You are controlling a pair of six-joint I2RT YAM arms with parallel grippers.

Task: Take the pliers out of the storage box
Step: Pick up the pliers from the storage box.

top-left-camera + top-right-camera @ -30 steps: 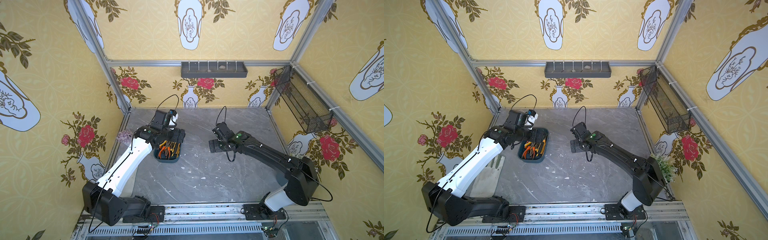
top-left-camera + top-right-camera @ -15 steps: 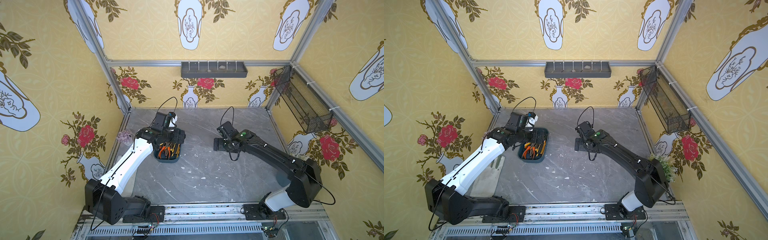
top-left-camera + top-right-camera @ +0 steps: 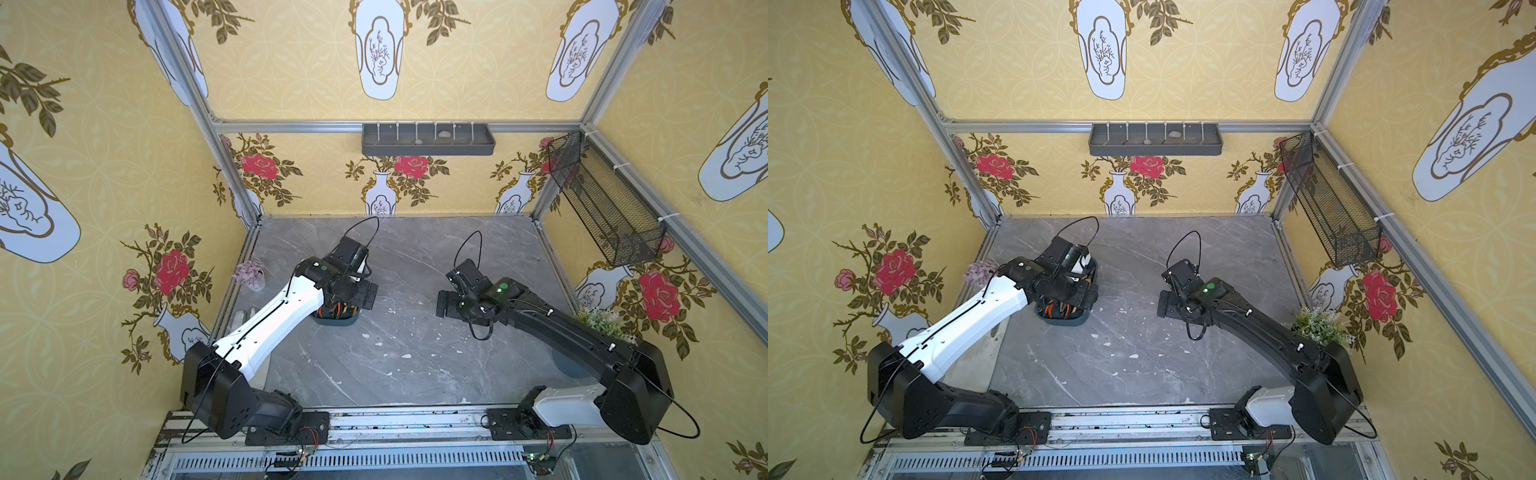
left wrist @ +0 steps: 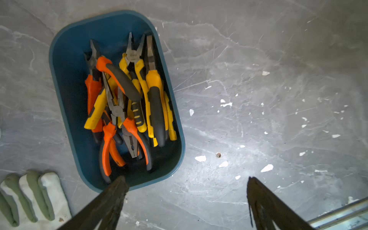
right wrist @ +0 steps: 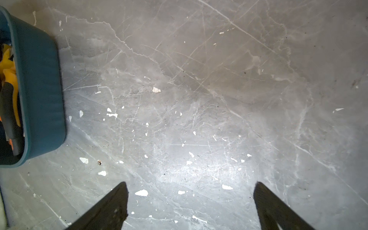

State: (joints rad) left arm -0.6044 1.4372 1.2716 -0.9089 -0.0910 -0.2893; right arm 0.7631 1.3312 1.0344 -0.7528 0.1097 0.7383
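My left gripper next lowers past the storage box's rim onto the thick yellow-and-black handle [image 4: 157,120] by the box's side, since it lies below, uncovered atop the pile.
The storage box [image 4: 69,59] is a dark teal tub on the grey marble floor, filled with a tangled pile of pliers [image 4: 127,95] with yellow-and-black and orange-and-black handles. My left gripper [image 4: 185,178] hangs open and empty above the box's end, one fingertip [image 4: 119,185] over its rim and the other over bare floor. In both top views the left arm hides most of the box [image 3: 334,321], [image 3: 1065,321]. My right gripper [image 5: 190,183] is open and empty over bare floor, to the right of the box [image 5: 39,89].
A grey-and-white work glove [image 4: 29,199] lies beside the box. A small pink plant [image 3: 249,274] stands by the left wall, a green one [image 3: 602,320] by the right. A grey divided tray [image 3: 428,141] and a wire basket [image 3: 602,203] hang on the walls.
The left arm has swung over the box and now covers more of it in the top views. The right gripper has drifted a little rightward and toward the front.
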